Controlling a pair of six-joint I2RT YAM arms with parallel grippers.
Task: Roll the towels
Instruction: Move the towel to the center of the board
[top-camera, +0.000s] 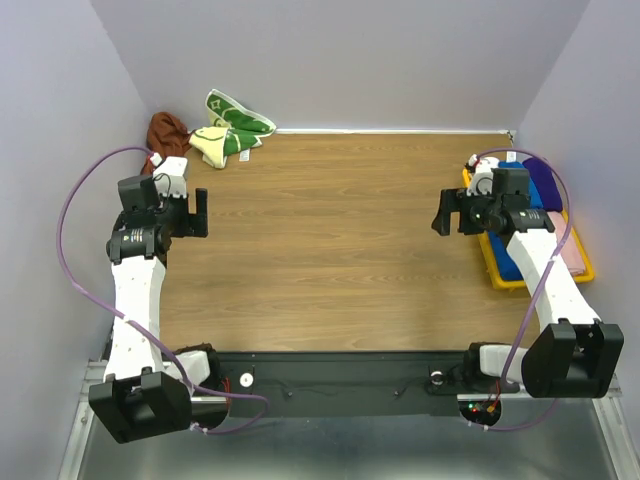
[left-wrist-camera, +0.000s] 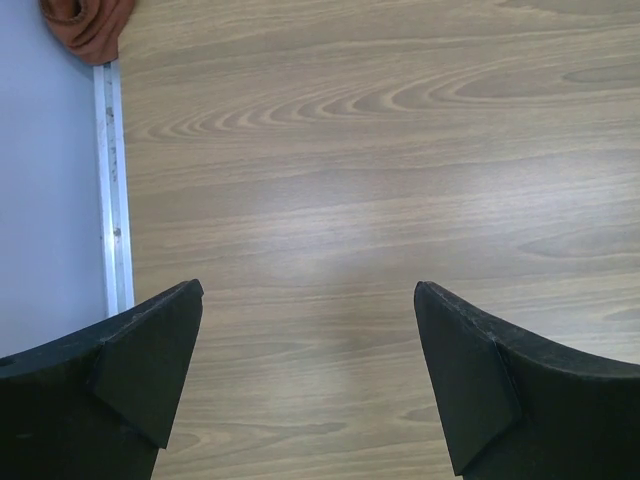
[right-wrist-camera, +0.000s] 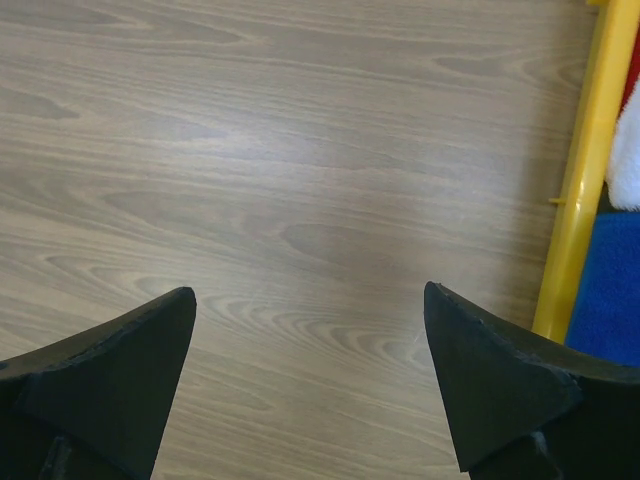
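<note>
My left gripper needs to reach outward next and lower its open fingers onto the cream towel's near corner (top-camera: 216, 162). That corner sticks out onto bare wood, farther out than the gripper and below it.
The cream towel with green patches (top-camera: 230, 126) lies crumpled at the table's far left corner. The rust-brown towel (top-camera: 167, 131) is bunched beside it against the left wall; a corner of it shows in the left wrist view (left-wrist-camera: 88, 24). My left gripper (top-camera: 200, 212) is open and empty over bare wood near the left edge, well short of both towels; its jaws (left-wrist-camera: 308, 300) stand wide apart. My right gripper (top-camera: 441, 213) is open and empty over bare wood, just left of the yellow tray; its jaws (right-wrist-camera: 310, 300) stand wide apart.
A yellow tray (top-camera: 497, 275) at the right edge holds rolled towels in blue, purple, pink and white; its rim (right-wrist-camera: 580, 190) shows in the right wrist view. Grey walls enclose the table on the left, back and right. A metal strip (left-wrist-camera: 112, 190) runs along the left edge.
</note>
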